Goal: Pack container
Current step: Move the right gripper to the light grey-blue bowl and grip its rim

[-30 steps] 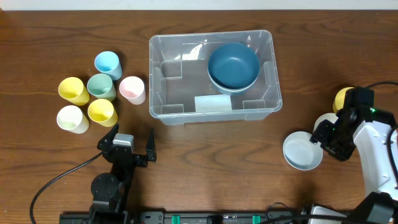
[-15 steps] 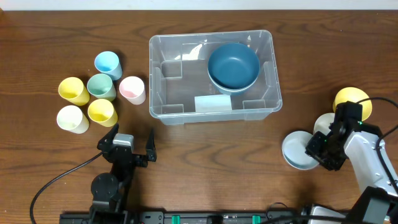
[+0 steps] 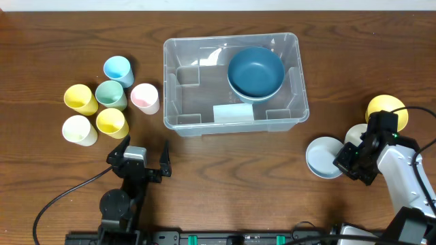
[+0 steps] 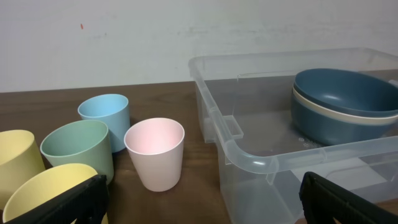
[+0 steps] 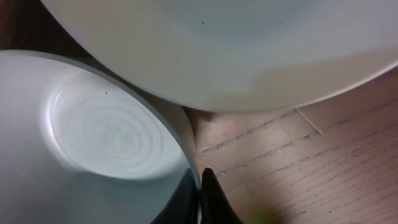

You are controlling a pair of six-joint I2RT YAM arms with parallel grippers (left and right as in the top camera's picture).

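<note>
The right gripper lifts, crosses the container's side, lowers and releases next. The container's empty half (image 3: pixel 200 80) is outward of this gripper and to its left in the overhead view.
The clear container (image 3: pixel 231 41) stands at the table's centre back, with a dark blue bowl (image 3: pixel 255 71) nested on a pale one in its right half. In the left wrist view the container (image 4: pixel 249 158) and the blue bowl (image 4: pixel 345 102) show to the right. My right gripper (image 3: pixel 343 162) is shut on the right rim of a pale blue-white bowl (image 3: pixel 321 158) on the table, right of the container. Up close, the fingertips of the right gripper (image 5: pixel 199 186) pinch the thin rim of that bowl (image 5: pixel 106 130). My left gripper (image 3: pixel 139 158) stands open and holds nothing, near the front edge.
Several cups stand left of the container: blue (image 3: pixel 117 68), green (image 3: pixel 110 94), pink (image 3: pixel 144 97), two yellow (image 3: pixel 80 99) and cream (image 3: pixel 78 129). A white bowl (image 3: pixel 354 133) and a yellow bowl (image 3: pixel 385 107) sit beside my right arm.
My right gripper came down to the pale bowl and shut on its rim. The bowl shifted a little to the left. The left arm stayed still.
</note>
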